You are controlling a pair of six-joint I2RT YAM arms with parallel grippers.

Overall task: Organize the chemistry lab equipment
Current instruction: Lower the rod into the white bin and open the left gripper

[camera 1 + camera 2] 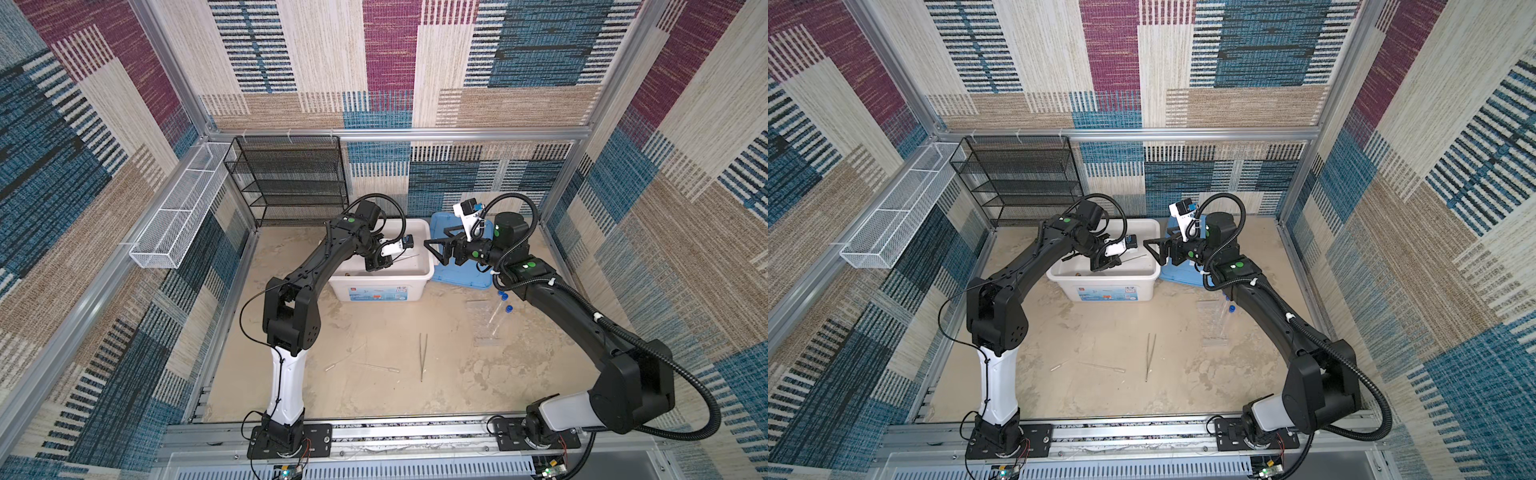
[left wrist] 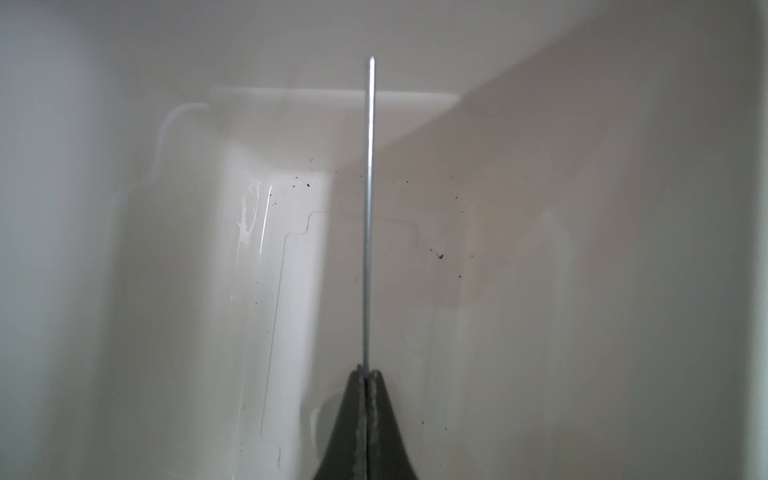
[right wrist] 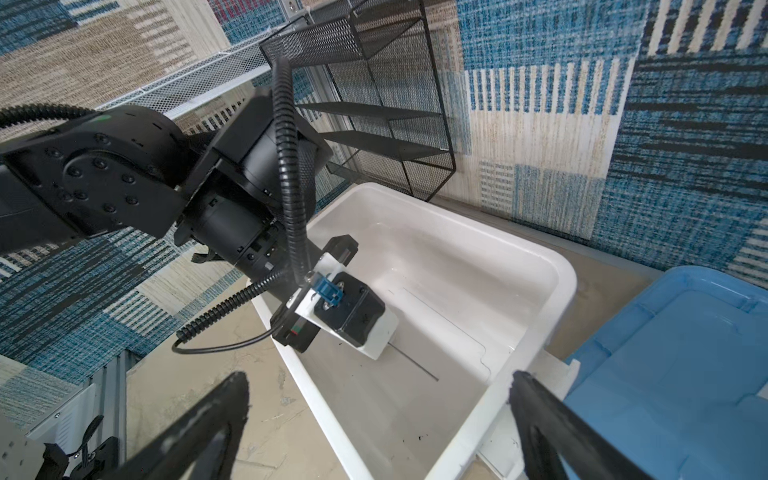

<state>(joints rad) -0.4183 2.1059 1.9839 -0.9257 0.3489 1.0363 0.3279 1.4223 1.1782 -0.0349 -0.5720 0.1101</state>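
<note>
My left gripper moves deeper down onto the tub's bottom next and releases the long thin metal rod (image 2: 368,208) there, because the rod's loose end still hovers above.
My left gripper (image 2: 366,374) is shut on the long thin metal rod (image 2: 368,208), down inside the white tub (image 1: 420,232). The rod's free end (image 3: 415,365) hovers over the tub floor. My right gripper (image 3: 379,378) is open and empty, well above the tub's right rim, and shows in both top views (image 1: 434,251) (image 1: 1154,251). On the table lie thin metal tweezers (image 1: 422,356) and slim clear droppers (image 1: 376,366). Blue-capped test tubes (image 1: 503,297) sit by a transparent rack (image 1: 486,328), partly under my right arm. The dish is not clearly seen.
A flat blue lid (image 1: 461,276) lies right of the tub, under my right wrist. A black mesh shelf (image 1: 291,178) stands at the back left against the wall. A white wire basket (image 1: 178,216) hangs on the left frame.
</note>
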